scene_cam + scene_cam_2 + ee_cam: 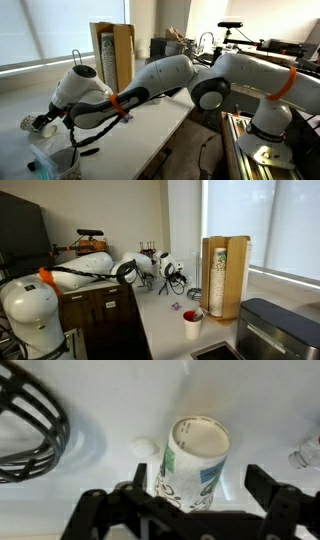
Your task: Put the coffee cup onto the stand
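My gripper should next go down a little around the coffee cup point(195, 455), then close both fingertips against the sides of the cup.
In the wrist view the coffee cup point(195, 455), whitish with green, blue and dark markings, rests with its bottom facing the camera on the white counter. It sits between the two fingers of my gripper point(201, 480). The gripper is open: the right finger stands clear of the cup and the left finger is close beside it. The coiled base of the black wire stand point(30, 420) lies at the upper left, apart from the cup. In an exterior view my gripper point(45, 122) is low over the counter's far end, with the stand's thin upright loop point(77, 56) just behind the arm.
A tall wooden box point(112, 55) stands by the window and also shows in an exterior view point(225, 275). A red-and-white cup point(192, 323) sits near a dark appliance point(275, 330). A small white disc point(145, 447) lies beside the cup. A clear container point(55, 160) stands at the near edge.
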Available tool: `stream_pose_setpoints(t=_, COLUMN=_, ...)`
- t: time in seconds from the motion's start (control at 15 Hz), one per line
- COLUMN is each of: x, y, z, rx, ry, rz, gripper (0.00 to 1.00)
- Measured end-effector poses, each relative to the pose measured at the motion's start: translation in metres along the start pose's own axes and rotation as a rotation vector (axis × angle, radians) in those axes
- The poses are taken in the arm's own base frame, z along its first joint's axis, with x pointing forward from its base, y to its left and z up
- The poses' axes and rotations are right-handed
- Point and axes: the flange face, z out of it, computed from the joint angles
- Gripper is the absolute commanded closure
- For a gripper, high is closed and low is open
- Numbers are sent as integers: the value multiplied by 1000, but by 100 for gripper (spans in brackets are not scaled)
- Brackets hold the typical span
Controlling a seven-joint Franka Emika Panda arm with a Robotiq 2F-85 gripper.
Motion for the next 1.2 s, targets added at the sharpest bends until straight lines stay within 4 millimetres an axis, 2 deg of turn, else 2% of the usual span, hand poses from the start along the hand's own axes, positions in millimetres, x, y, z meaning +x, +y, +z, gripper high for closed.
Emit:
stream_pose_setpoints(t=0.33, x=-2, y=-13, z=0, rx=-34, ry=25, rz=-41, gripper=0)
stream_pose_setpoints(t=1.2, x=-13, y=-5, z=11, rx=-31, ry=40, rz=-43, gripper=0)
